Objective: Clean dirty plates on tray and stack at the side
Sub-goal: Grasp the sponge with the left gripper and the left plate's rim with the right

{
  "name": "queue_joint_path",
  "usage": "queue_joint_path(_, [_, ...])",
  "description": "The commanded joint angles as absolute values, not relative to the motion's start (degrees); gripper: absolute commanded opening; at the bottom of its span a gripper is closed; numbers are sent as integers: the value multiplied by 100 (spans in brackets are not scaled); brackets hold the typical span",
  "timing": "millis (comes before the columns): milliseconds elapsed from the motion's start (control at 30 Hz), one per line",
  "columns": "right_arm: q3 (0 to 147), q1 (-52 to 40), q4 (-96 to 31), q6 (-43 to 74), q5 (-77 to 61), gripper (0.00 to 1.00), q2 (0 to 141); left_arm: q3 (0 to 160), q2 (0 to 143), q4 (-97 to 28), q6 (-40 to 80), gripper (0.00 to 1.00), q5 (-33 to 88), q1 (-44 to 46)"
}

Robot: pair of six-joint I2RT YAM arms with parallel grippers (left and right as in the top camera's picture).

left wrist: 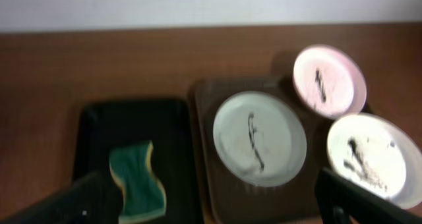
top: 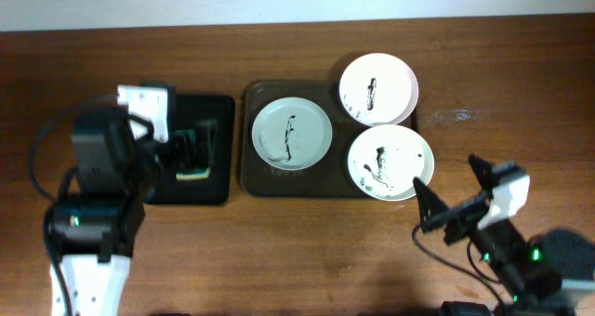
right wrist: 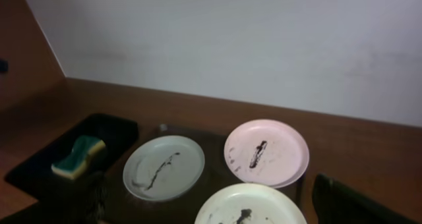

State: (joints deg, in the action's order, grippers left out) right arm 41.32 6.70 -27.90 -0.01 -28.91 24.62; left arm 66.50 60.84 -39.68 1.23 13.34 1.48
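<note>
My right gripper needs to move outward past the front plate next, then down onto the facing rim of the plate (top: 330,138) (right wrist: 203,170) nearest the sponge, as bare tray borders that rim.
Two white plates and a pink one with black streaks lie on the dark brown tray (top: 316,184): one at the left (top: 291,133), the pink one at the back right (top: 377,87), overhanging the rim, and one at the front right (top: 390,161). They also show in the left wrist view (left wrist: 259,138) (left wrist: 328,81) (left wrist: 369,158) and the right wrist view (right wrist: 163,167) (right wrist: 266,151) (right wrist: 250,207). My left gripper (top: 193,149) is open and empty above a green sponge (left wrist: 136,181). My right gripper (top: 453,188) is open and empty, just right of the front plate.
The sponge lies on a smaller black tray (top: 218,111) left of the brown tray. Bare wood-grain tabletop (top: 325,251) lies in front of both trays and to the right (top: 502,102). A white wall runs along the table's far edge.
</note>
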Motion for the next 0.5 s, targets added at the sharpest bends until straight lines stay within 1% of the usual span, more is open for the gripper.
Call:
queue_joint_path(0, [5319,637,-3433,45,-3155,99,4038,8359,7266,-5120,-161,99,1417,121])
queue_joint_path(67, [6573,637,-4560,43,-3151,99,5586,9347,8018,-6047,-357,99,1420,121])
queue_joint_path(100, [7000,637,-4982,43,-3151,99,6053,9561,8189,-6298,-434,99,1420,121])
queue_joint_path(133, [7813,637,-5730,45,-3166,99,6969,9988,8578,-6818,-482,99,1424,121])
queue_joint_path(167, [8311,639,-5992,47,-3275,99,7623,10071,8766,-6978,-482,99,1540,121])
queue_joint_path(200, [8495,639,-5916,117,-3581,99,7920,10060,8851,-6993,-482,99,1570,121])
queue_joint_path(233, [8650,637,-5846,110,-4235,99,8392,10057,8982,-7000,-454,100,1575,121])
queue_joint_path(267, [8646,552,-5452,86,-4383,99,8875,10055,9115,-7022,-436,99,1570,121])
queue_joint_path(300, [8648,305,-5194,338,-3767,97,9271,10055,9233,-6941,-443,99,1507,121])
queue_joint_path(333, [8648,73,-5096,652,-3234,93,9472,10055,9310,-6908,-436,99,1417,119])
queue_joint_path(367, [8650,-464,-4895,1258,-2311,78,9850,10055,9522,-6890,1,100,926,121])
queue_joint_path(400, [8650,-810,-4753,1638,-1752,72,10082,10055,9703,-6895,482,99,440,121])
queue_joint_path(433, [8650,-1131,-4593,1922,-1363,65,10304,10055,9867,-6888,679,100,198,119])
queue_joint_path(467, [8650,-1372,-4397,2117,-1173,61,10506,10055,10064,-6834,685,100,158,119])
